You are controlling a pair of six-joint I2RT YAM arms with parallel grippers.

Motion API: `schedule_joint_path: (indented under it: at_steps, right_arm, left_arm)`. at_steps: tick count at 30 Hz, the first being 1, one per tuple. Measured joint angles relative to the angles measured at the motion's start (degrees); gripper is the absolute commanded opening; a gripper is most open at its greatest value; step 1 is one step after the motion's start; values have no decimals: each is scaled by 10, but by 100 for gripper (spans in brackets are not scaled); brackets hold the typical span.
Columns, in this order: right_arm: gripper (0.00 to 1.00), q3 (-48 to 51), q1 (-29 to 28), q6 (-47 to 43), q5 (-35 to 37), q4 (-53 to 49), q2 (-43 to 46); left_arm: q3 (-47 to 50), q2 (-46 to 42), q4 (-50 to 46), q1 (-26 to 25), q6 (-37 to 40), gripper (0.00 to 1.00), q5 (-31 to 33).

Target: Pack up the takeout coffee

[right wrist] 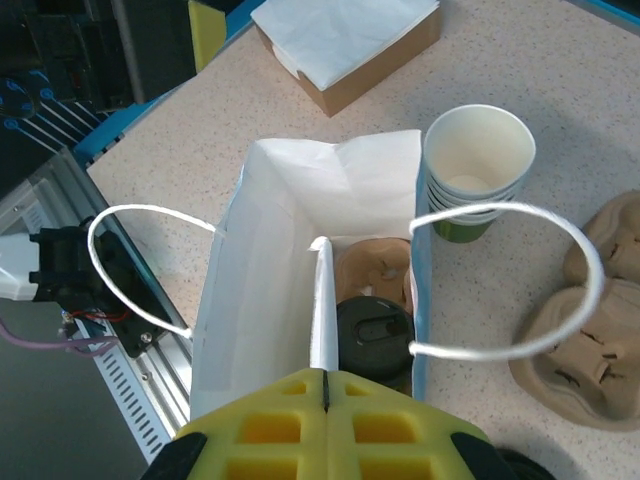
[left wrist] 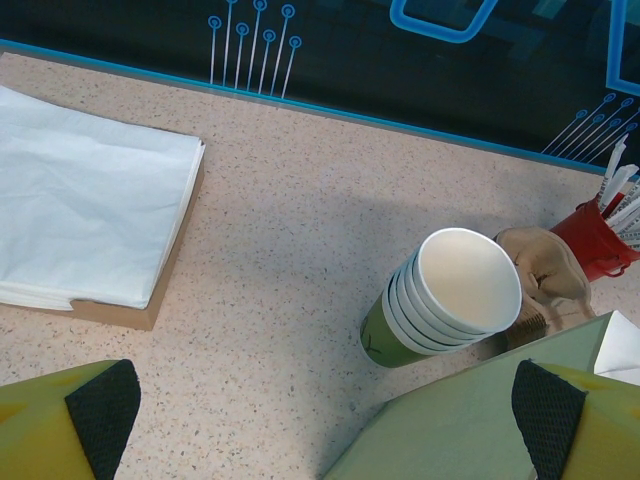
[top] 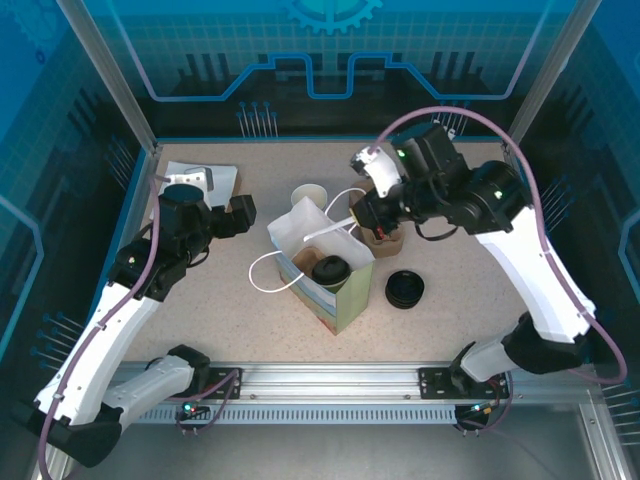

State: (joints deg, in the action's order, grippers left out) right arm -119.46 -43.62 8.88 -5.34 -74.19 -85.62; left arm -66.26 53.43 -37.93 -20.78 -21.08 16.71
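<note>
My right gripper moves in over the open paper bag below it next and lowers to release the straw there, because the coffee stands inside.
The takeout coffee, a cup under a round black lid, stands inside the open green paper bag, beside a brown carrier piece. From above, the coffee sits low in the bag. My right gripper is shut on a thin white straw that reaches out over the bag's opening. In the top view that gripper hangs at the bag's far right corner. My left gripper is open and holds nothing, left of the bag; its pads frame bare table.
A stack of green cups stands just behind the bag. Brown pulp carriers lie to its right, a pile of black lids in front of them. A box of white napkins sits back left, and a red cup of straws stands beyond the carriers.
</note>
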Motion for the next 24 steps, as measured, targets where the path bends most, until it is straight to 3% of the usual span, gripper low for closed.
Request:
schedule_joint_path:
  at_steps: [5, 10, 12, 24]
  right_arm:
    - [7, -28, -14, -19, 0, -2, -64]
    - [29, -49, -15, -33, -13, -3, -117]
    - [34, -55, -15, -40, -16, -3, -127]
    - [48, -81, 9, -45, -8, 17, -80]
  left_arm:
    - [0, -3, -4, 0, 0, 99, 0]
    - [0, -3, -4, 0, 0, 99, 0]
    - [0, -3, -4, 0, 0, 99, 0]
    - [-8, 10, -26, 0, 0, 99, 0]
